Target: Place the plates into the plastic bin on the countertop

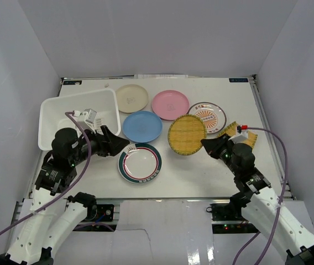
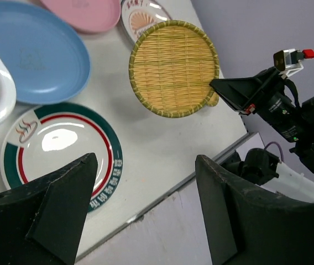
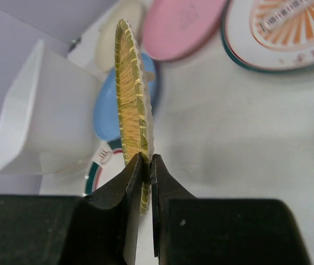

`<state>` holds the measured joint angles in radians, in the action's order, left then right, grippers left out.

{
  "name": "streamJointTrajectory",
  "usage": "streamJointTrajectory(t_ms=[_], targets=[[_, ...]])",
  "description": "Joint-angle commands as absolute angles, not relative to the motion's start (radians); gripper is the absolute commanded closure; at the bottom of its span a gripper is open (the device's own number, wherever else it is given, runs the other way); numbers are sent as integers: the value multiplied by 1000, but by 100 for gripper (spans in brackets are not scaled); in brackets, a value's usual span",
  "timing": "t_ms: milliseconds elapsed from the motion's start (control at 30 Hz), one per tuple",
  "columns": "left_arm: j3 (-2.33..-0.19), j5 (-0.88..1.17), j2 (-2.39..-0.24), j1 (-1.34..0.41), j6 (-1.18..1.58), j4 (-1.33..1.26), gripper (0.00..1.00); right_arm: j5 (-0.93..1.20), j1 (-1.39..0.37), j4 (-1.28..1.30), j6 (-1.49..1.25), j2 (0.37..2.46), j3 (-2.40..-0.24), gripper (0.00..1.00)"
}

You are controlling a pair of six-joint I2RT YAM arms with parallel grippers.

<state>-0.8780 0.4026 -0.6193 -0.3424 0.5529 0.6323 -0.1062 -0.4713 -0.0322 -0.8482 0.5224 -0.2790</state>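
Observation:
My right gripper should next carry the woven plate to the left in the top view and let go of it in the empty inside of the bin.
My right gripper is shut on the near edge of a yellow woven plate, which it holds roughly flat above the countertop. A second woven plate lies partly hidden behind that arm. The cream, pink, blue, orange-patterned and green-red rimmed plates lie flat. The white plastic bin stands at the left with no plates showing inside. My left gripper hangs open beside the rimmed plate, holding nothing.
A metal rail runs along the countertop's near edge just below my left gripper. White walls enclose the countertop on the left, back and right. The left arm's cable arcs over the bin's near corner.

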Motion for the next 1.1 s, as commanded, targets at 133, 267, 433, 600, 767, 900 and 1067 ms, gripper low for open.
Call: streamJointTrajectory(t_ms=[133, 267, 433, 600, 767, 900, 1067], targets=[[-1050, 328, -581, -345, 471, 479, 18, 124, -474, -227, -781, 704, -649, 92], [-1083, 275, -537, -345, 457, 430, 17, 164, -613, -380, -805, 996, -822, 92], [-1104, 203, -509, -347, 437, 414, 16, 98, -825, -383, -681, 1377, -1229, 92], [-1095, 164, -488, -360, 423, 423, 15, 86, -929, -293, -644, 1796, -1596, 92], [-1055, 134, -480, -386, 433, 437, 14, 17, -997, -99, -577, 2150, -2005, 92], [-1045, 98, -472, -403, 449, 472, 14, -51, -1029, -35, -525, 2305, -2204, 92], [-1020, 49, -474, -405, 500, 549, 14, -90, -1035, -70, -512, 2329, -2235, 60]])
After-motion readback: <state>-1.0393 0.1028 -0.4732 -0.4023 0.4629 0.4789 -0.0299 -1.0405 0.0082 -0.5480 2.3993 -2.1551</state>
